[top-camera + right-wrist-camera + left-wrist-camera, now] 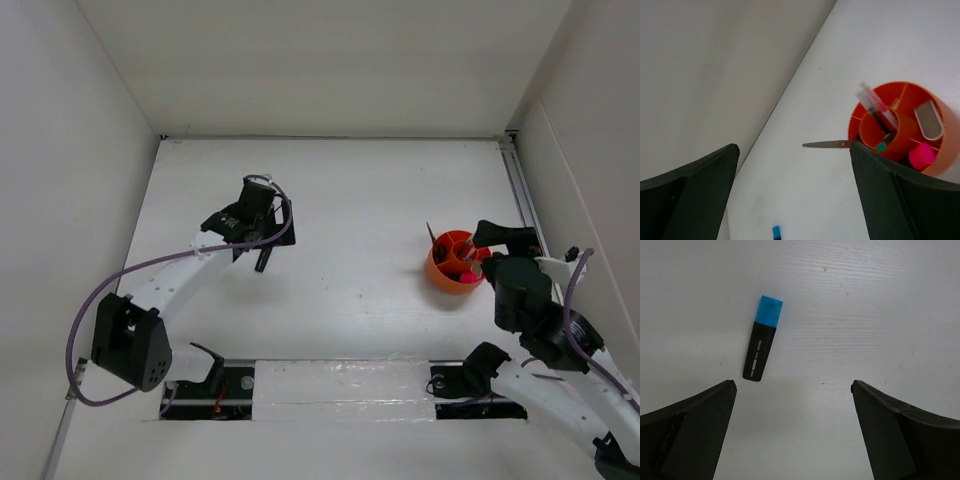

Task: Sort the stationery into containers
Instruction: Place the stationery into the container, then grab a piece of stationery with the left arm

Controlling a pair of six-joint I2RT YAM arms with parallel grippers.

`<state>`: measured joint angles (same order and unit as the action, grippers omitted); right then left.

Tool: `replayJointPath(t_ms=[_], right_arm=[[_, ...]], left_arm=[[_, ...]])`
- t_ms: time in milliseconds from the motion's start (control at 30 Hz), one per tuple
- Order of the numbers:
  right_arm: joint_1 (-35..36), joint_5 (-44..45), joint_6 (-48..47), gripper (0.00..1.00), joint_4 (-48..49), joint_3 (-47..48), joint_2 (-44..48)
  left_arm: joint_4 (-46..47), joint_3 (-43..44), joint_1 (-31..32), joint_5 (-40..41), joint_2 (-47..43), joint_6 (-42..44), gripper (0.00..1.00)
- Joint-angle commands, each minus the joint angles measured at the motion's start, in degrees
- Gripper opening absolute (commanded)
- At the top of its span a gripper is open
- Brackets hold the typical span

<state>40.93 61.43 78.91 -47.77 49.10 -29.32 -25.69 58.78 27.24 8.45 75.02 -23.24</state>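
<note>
Next, my left gripper lowers, turns its fingers in line and closes across the marker's black body [263, 260] [759, 353], as the blue-capped marker lies flat and slightly angled below.
A short blue-capped black marker [761, 339] lies flat on the white table, just ahead of my left gripper [793, 385], which is open and holds nothing. The marker's blue tip also shows far off in the right wrist view [776, 231]. The round orange cup [947, 145] stands at the table's right [440, 275]. In it are pens [875, 107], a pink-capped marker [921, 156] and a white and grey piece [928, 119]. A scissors blade [825, 144] sticks out over its rim. My right gripper [794, 150] hangs open and empty just beside the cup [492, 250].
White walls close in the table at the back and on both sides. A metal rail [522, 195] runs along the right edge. The arm bases and black mounts [215, 385] sit along the near edge.
</note>
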Motion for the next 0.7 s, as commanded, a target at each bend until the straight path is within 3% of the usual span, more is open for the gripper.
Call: replayJointPath(t_ms=[0,233,367,500,667], right_arm=[[0.7,-11.7,-35.5,0.98,24.2,-2.2,5.0],[0.7,-30.6,-49.3,0.98,28.4,0.7,4.4],[0.7,-40.2,-51.9,0.98,33.3,-0.4,4.4],[0.7,-42.6,-53.3,0.98,34.0,-0.4,4.9],[0.7,-42.6,-53.9,0.98,34.0,-0.4,5.4]], left_arm=[[-0.9,0.5,-1.0,0.3,2.6,-0.3,1.00],[-1.6,1.8,-1.1,2.0,9.2,1.1,1.00],[-1.6,4.7,-3.8,0.3,13.5,2.6,0.95],[-2.4,6.7,-9.0,-3.8,18.5,3.8,0.86],[-2.4,5.4,-10.6,-4.5,19.6,4.4,0.86]])
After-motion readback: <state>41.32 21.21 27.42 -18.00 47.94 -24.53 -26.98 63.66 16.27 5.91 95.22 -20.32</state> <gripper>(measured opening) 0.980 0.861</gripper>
